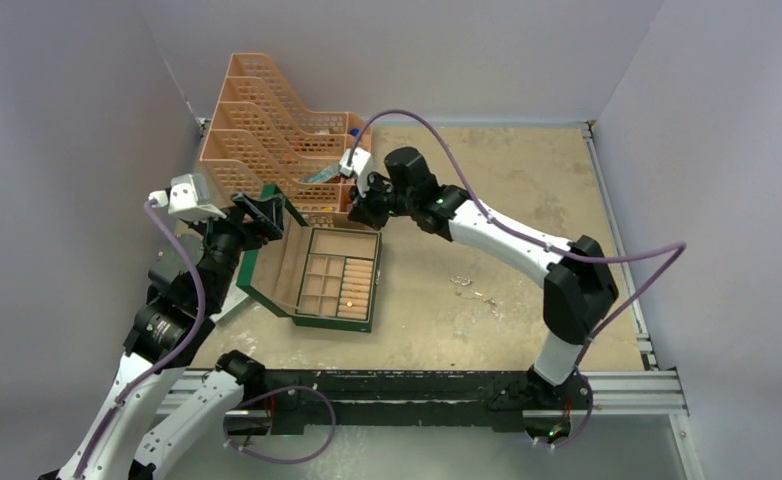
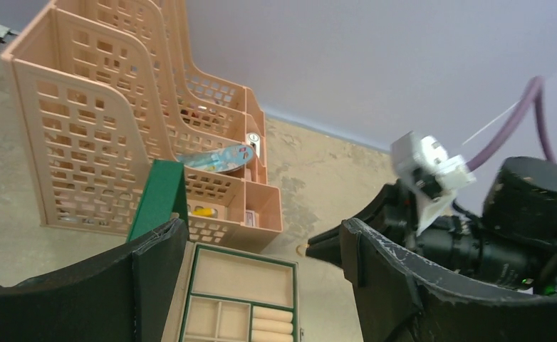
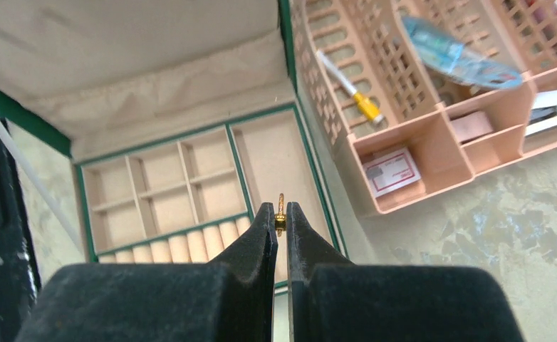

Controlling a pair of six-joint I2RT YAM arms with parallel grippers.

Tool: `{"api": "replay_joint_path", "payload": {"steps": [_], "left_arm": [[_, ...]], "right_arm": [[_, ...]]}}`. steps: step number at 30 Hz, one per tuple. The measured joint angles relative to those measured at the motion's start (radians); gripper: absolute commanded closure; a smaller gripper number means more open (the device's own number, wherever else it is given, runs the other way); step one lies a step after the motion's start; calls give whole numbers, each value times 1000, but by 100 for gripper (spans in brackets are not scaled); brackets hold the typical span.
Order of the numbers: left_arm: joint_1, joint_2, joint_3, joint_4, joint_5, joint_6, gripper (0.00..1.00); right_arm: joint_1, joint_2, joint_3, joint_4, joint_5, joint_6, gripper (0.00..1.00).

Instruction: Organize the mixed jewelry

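Another ring is already among the ring rolls, so my right gripper needs to move back next and go down onto the middle of the ring rolls to release the gold ring.
The green jewelry box (image 1: 329,278) lies open, its lid (image 1: 265,252) raised on the left. My right gripper (image 3: 280,216) is shut on a small gold ring (image 3: 280,201) and holds it above the box's large far compartment (image 3: 265,153), near the far right corner. It also shows in the top view (image 1: 359,212). My left gripper (image 2: 261,229) is open, hovering over the box beside the lid (image 2: 158,198); in the top view it (image 1: 269,214) is at the lid's top edge. Another gold ring (image 1: 348,300) sits on the ring rolls. Small silvery pieces (image 1: 473,289) lie on the table.
A pink mesh desk organizer (image 1: 267,135) stands right behind the box, holding a pen (image 3: 347,89), a blue packet (image 3: 461,60) and a small white marked block (image 3: 392,171). The sandy table (image 1: 527,200) is walled by grey panels. The arm bases sit on a black rail (image 1: 397,385).
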Motion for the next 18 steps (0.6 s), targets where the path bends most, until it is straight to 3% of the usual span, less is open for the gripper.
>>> {"api": "replay_joint_path", "payload": {"steps": [10,18], "left_arm": [[0,-13,-10,0,-71,27,22],[2,-13,-13,0,-90,34,22]], "right_arm": [[88,203,129,-280,28,-184,100],[132,246,130,-365,32,-241,100]]}}
